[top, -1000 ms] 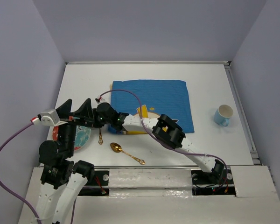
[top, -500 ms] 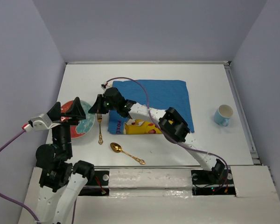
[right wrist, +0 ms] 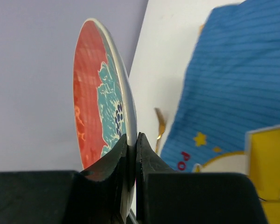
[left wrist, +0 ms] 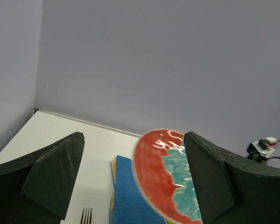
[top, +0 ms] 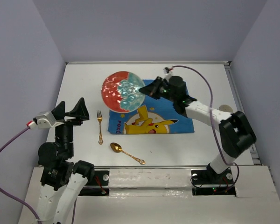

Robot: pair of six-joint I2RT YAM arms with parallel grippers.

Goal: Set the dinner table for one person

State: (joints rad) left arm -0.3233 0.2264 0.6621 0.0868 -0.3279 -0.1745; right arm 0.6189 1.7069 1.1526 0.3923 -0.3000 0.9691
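Observation:
My right gripper will next move down and to the right in the top view and let go of the plate (top: 122,92) on the placemat's middle (top: 150,108), because the plate sticks out over the placemat's edge.
A red and teal plate (top: 122,92) hangs tilted in the air over the far left corner of the blue Pikachu placemat (top: 151,116). My right gripper (top: 148,91) is shut on its rim. In the right wrist view the plate (right wrist: 95,102) stands on edge between the closed fingers (right wrist: 132,137). A gold fork (top: 100,126) and a gold spoon (top: 126,153) lie on the white dinner table (top: 210,140), left of and in front of the placemat. My left gripper (top: 72,112) is open and empty, raised at the near left; its view shows the plate (left wrist: 170,177) ahead.
A light blue mug (top: 225,109) stands right of the placemat, partly hidden behind my right arm. Grey walls close the table on three sides. A purple cable loops over each arm.
My right arm has lifted the plate from the table's near left and swung it up and right to the placemat's far left corner. The left gripper stays open.

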